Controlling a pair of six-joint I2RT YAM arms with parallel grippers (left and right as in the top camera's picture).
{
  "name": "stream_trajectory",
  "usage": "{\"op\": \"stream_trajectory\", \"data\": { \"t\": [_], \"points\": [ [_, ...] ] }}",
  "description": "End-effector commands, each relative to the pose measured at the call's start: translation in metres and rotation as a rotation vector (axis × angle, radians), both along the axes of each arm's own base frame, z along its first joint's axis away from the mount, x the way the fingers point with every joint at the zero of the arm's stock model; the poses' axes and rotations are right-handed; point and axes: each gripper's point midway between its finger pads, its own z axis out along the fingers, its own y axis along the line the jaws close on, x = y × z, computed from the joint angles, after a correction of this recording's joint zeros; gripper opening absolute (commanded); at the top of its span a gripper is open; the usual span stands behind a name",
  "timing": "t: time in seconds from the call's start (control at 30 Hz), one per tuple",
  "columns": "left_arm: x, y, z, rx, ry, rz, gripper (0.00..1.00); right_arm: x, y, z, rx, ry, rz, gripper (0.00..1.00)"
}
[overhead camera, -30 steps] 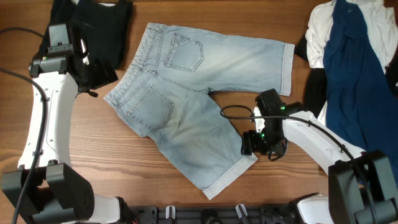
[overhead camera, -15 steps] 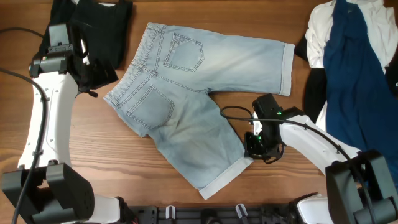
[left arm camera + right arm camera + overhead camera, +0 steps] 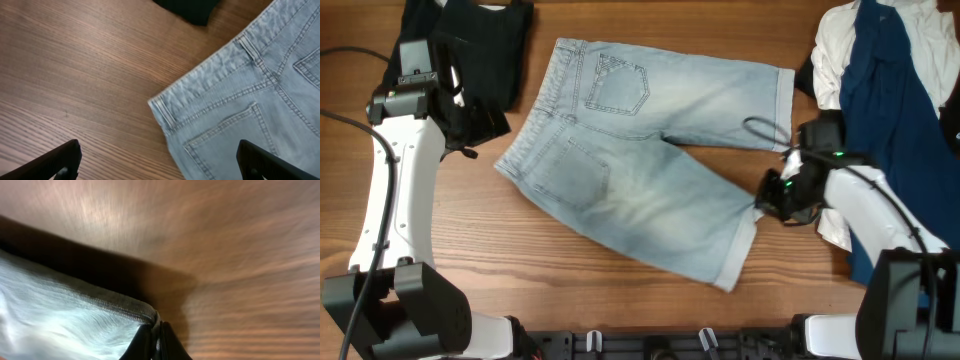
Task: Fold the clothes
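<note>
My open left gripper should move down and to the right in the overhead view, onto the near corner of the waistband [image 3: 504, 167] [image 3: 158, 106], because my right gripper is already pinching the hem.
The clothes are pale blue denim shorts [image 3: 640, 190] lying flat, back pockets up, with the waistband to the left and both legs pointing right. My right gripper [image 3: 767, 200] is shut on the cuffed hem corner of the nearer leg. In the right wrist view the jaws [image 3: 156, 341] pinch the hem edge [image 3: 100, 302], held just off the wood. My left gripper [image 3: 475, 125] hovers open beside the waistband's left end. In the left wrist view its fingertips [image 3: 65, 160] stand wide apart over the waistband corner [image 3: 165, 107] and bare wood, with nothing between them.
A black garment [image 3: 470, 40] lies at the back left, right behind my left gripper, and its edge [image 3: 190, 10] shows in the left wrist view. A heap of white and navy clothes [image 3: 890, 100] fills the right side, close to my right arm.
My right gripper closed on the near leg's hem and pulled it right and away from the front edge, swinging that leg closer to the other. The left arm stayed still.
</note>
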Motion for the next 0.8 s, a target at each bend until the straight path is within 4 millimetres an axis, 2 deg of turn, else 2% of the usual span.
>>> {"op": "stream_trajectory", "data": {
  "t": [0.0, 0.07, 0.17, 0.2, 0.23, 0.27, 0.3, 0.4, 0.47, 0.57, 0.63, 0.7, 0.77],
  "points": [
    [-0.004, -0.003, -0.003, -0.011, 0.024, -0.016, 1.0, 0.024, -0.04, 0.011, -0.067, -0.093, -0.045, 0.04],
    [-0.009, -0.003, -0.004, -0.014, 0.045, -0.015, 1.0, 0.028, -0.059, 0.011, -0.116, -0.11, -0.077, 0.05],
    [-0.019, -0.005, -0.007, -0.02, 0.086, -0.015, 1.0, 0.028, -0.076, 0.012, -0.134, -0.123, -0.087, 0.09],
    [-0.023, -0.005, -0.008, -0.022, 0.105, -0.015, 1.0, 0.029, -0.074, 0.017, -0.109, -0.128, -0.071, 0.26],
    [-0.029, -0.006, -0.009, -0.026, 0.128, -0.015, 1.0, 0.031, -0.07, 0.025, -0.083, -0.133, -0.047, 0.48],
    [-0.032, -0.008, -0.009, -0.035, 0.14, -0.017, 1.0, 0.033, -0.067, 0.034, -0.063, -0.135, -0.034, 0.61],
    [-0.034, -0.012, -0.01, -0.056, 0.15, -0.021, 1.0, 0.036, -0.067, 0.049, -0.061, -0.134, -0.03, 0.68],
    [-0.042, -0.03, -0.011, -0.159, 0.175, -0.03, 1.0, 0.032, -0.062, 0.105, -0.071, -0.178, -0.018, 0.77],
    [-0.051, -0.044, -0.013, -0.232, 0.212, -0.03, 0.99, 0.014, -0.048, 0.129, -0.052, -0.196, -0.041, 1.0],
    [-0.059, -0.052, -0.03, -0.237, 0.248, -0.04, 0.98, -0.016, -0.03, 0.139, 0.006, -0.149, -0.05, 1.0],
    [-0.062, -0.056, -0.051, -0.256, 0.259, 0.057, 0.93, -0.032, -0.024, 0.138, 0.034, -0.095, -0.037, 1.0],
    [-0.064, -0.061, -0.073, -0.273, 0.256, 0.147, 0.85, -0.038, -0.024, 0.135, 0.036, -0.049, -0.09, 0.98],
    [-0.06, -0.067, -0.102, -0.298, 0.208, 0.255, 0.8, -0.047, -0.037, 0.124, -0.028, 0.024, -0.226, 0.88]
  ]
}}
